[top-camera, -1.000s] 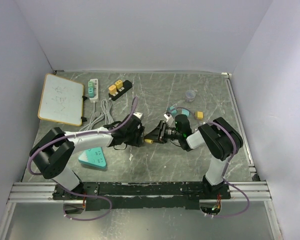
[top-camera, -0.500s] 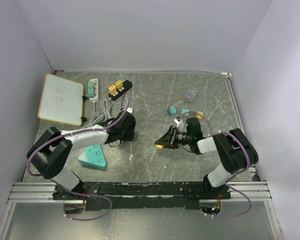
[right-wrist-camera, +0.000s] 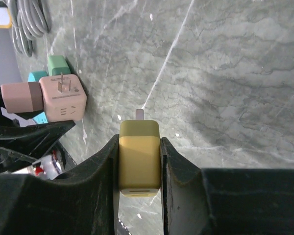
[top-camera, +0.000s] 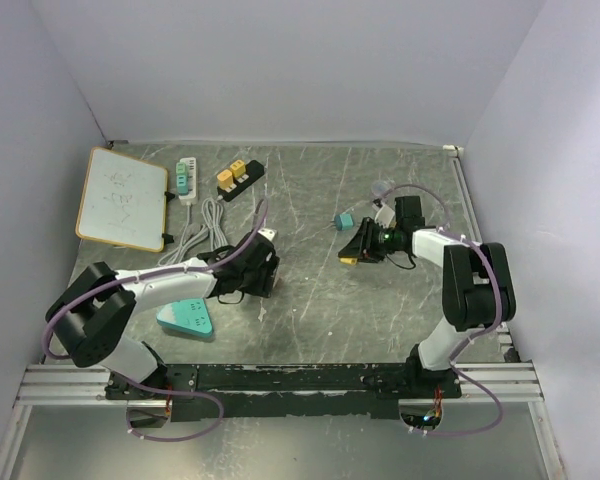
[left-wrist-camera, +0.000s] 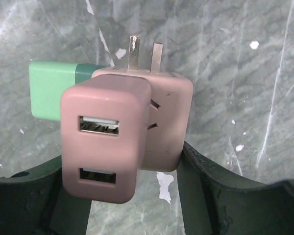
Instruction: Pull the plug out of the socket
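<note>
My right gripper will next move down and slightly outward to the bare table beside the teal plug, because the yellow plug (right-wrist-camera: 139,156) is already clear of the socket (left-wrist-camera: 164,117).
My left gripper (left-wrist-camera: 122,161) is shut on a pink cube socket (left-wrist-camera: 164,117), its two metal prongs pointing away. A pink USB charger (left-wrist-camera: 105,142) and a green plug (left-wrist-camera: 51,88) are still plugged into its sides. My right gripper (right-wrist-camera: 139,147) is shut on a yellow plug (right-wrist-camera: 139,156), one prong showing at its tip, held free above the table. In the right wrist view the socket (right-wrist-camera: 63,100) lies well to the left, apart from the plug. From above, the left gripper (top-camera: 263,275) is left of centre and the right gripper (top-camera: 357,246) is right of centre.
A whiteboard (top-camera: 123,198) lies at the far left. Beside it are a white power strip (top-camera: 187,180), a black strip with yellow plugs (top-camera: 238,177) and coiled cables (top-camera: 205,225). A teal socket block (top-camera: 186,316) sits near the left arm. A teal plug (top-camera: 344,219) and a small cup (top-camera: 381,188) lie near the right gripper.
The right gripper has drawn back to the right and farther up the table with the yellow plug, away from the socket. The left gripper shifted slightly left, still holding the socket.
</note>
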